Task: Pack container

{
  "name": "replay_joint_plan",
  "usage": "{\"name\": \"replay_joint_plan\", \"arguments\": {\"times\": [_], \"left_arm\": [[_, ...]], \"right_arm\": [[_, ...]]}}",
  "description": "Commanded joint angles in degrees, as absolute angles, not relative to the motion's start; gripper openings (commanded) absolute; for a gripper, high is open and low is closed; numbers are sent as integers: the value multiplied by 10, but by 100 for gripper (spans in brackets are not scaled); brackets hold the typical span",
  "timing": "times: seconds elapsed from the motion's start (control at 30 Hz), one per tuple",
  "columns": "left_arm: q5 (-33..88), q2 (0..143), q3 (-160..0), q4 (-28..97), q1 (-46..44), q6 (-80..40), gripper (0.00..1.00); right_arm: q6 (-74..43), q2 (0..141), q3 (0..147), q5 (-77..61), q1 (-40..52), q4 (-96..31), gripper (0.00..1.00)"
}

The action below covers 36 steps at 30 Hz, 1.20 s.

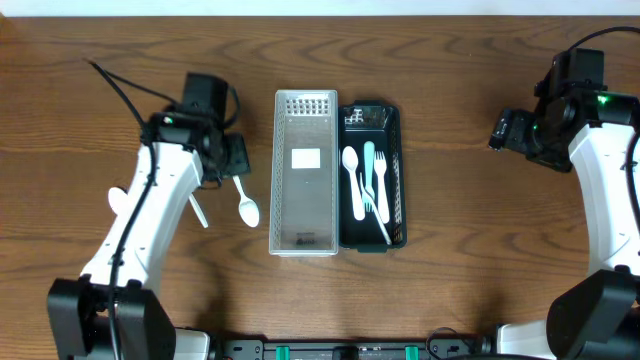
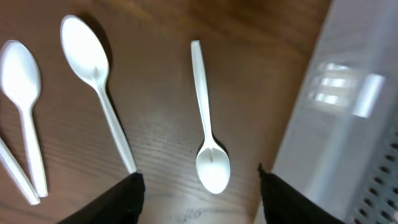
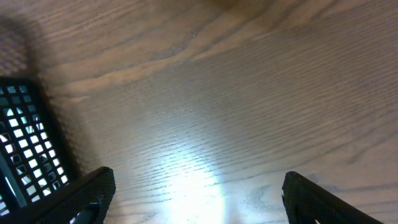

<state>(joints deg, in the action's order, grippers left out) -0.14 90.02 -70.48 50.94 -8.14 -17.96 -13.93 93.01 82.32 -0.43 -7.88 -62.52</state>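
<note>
The white spoon is below the left gripper, lined up between the gripper's open fingers, so the robot needs to lower the gripper onto the handle close to the bowl (image 1: 242, 193) (image 2: 207, 129).
A grey mesh container (image 1: 305, 170) stands mid-table, with a black basket (image 1: 397, 180) right beside it. The basket holds white spoons, a white fork (image 1: 375, 205) and a teal utensil (image 1: 369, 160). A white spoon (image 1: 245, 205) lies on the table left of the grey container, and other white spoons (image 1: 198, 210) lie partly under my left arm. My left gripper (image 1: 235, 160) is open and empty above that spoon. In the left wrist view the spoon (image 2: 208, 143) lies between the open fingers (image 2: 199, 199), with two more spoons (image 2: 96, 81) to its left. My right gripper (image 1: 500, 130) is open and empty over bare table.
The grey container's wall (image 2: 348, 112) is close to my left gripper's right finger. A corner of the black basket (image 3: 22, 143) shows at the left of the right wrist view, away from the open right fingers (image 3: 199, 193). The wooden table (image 1: 470, 250) lies under everything.
</note>
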Motion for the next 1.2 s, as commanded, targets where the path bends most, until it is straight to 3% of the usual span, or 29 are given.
{"name": "replay_joint_plan", "arguments": {"times": [0.0, 0.63, 1.17], "left_arm": [[-4, 906, -655, 482, -81, -203, 64], [40, 1031, -610, 373, -80, -230, 64], [45, 1076, -610, 365, -77, -231, 64]], "right_arm": [[-132, 933, 822, -5, -79, -626, 89], [-132, 933, 822, -9, -79, -637, 89], [-132, 933, 822, -9, -79, -637, 89]]}}
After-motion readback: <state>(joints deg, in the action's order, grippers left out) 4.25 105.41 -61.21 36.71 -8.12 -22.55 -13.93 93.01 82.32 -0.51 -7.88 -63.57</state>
